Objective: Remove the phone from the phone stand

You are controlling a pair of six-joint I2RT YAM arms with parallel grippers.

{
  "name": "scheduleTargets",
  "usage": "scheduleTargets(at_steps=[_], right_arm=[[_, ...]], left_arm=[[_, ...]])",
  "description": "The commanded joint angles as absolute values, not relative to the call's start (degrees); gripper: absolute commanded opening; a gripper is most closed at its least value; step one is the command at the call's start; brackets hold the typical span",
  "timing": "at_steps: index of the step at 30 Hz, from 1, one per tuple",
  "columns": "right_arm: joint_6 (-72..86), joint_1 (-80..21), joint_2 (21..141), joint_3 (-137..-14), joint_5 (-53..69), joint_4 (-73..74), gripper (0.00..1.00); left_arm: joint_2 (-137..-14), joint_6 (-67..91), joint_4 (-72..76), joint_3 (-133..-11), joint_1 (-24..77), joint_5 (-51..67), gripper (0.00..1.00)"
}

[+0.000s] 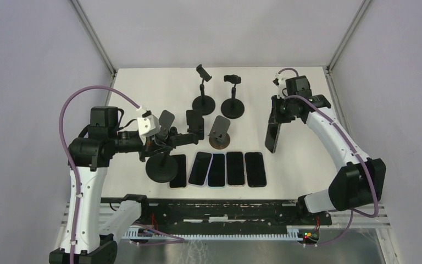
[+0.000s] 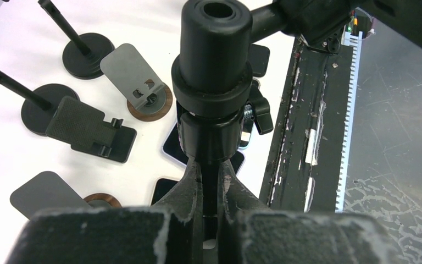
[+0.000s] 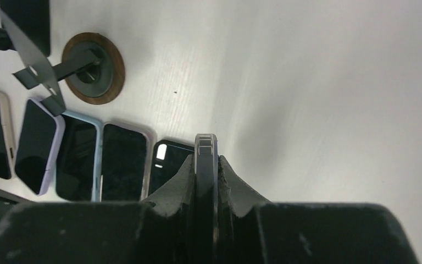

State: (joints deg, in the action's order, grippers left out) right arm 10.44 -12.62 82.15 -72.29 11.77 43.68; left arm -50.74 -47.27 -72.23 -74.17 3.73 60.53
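My right gripper will next lower the dark phone (image 1: 272, 135) back toward the table's front edge, beside the row's closest end phone, as the table is empty there.
My right gripper (image 1: 279, 114) is shut on a dark phone (image 1: 272, 135), which hangs edge-down over the table's right side, away from every stand. The right wrist view shows the phone's thin edge (image 3: 205, 157) pinched between the fingers of that gripper (image 3: 205, 163). At the left, my left gripper (image 1: 154, 144) is shut on the pole of a black phone stand (image 1: 162, 168) with a round base. Seen from the left wrist, the stand's thick black collar (image 2: 215, 82) rises just past the left gripper (image 2: 210, 165). No phone sits in this stand.
Several phones (image 1: 217, 169) lie face up in a row near the front edge. Two black pole stands (image 1: 204, 102) (image 1: 233, 105) are at the back. A folded black stand (image 1: 195, 123) and a grey plate stand on a wooden base (image 1: 220, 135) sit mid-table.
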Motion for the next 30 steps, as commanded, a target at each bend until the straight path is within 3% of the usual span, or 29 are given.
scheduleTargets(at_steps=[1,7,14,23,30], right_arm=[[7.42,-13.05,78.82,-70.97,3.96,45.17,0.0],[6.88,-13.71,79.18,-60.7,5.01,44.7,0.0],[6.02,-16.18,82.96,-58.1,12.69,43.95,0.02],[5.02,-16.28,92.24,-60.42,15.25,39.98,0.37],[5.93,-16.11,93.7,-61.97,5.82,39.21,0.67]], left_arm=[[-50.36,-45.64,-68.61,-76.29,3.78,64.78,0.02],[-50.94,-45.68,-67.37,-75.89,3.78,65.5,0.02],[-51.82,-42.86,-64.48,-75.95,3.79,66.63,0.02],[-51.66,-41.63,-63.5,-76.17,3.81,66.53,0.02],[-50.71,-41.77,-63.46,-75.74,3.78,65.77,0.02]])
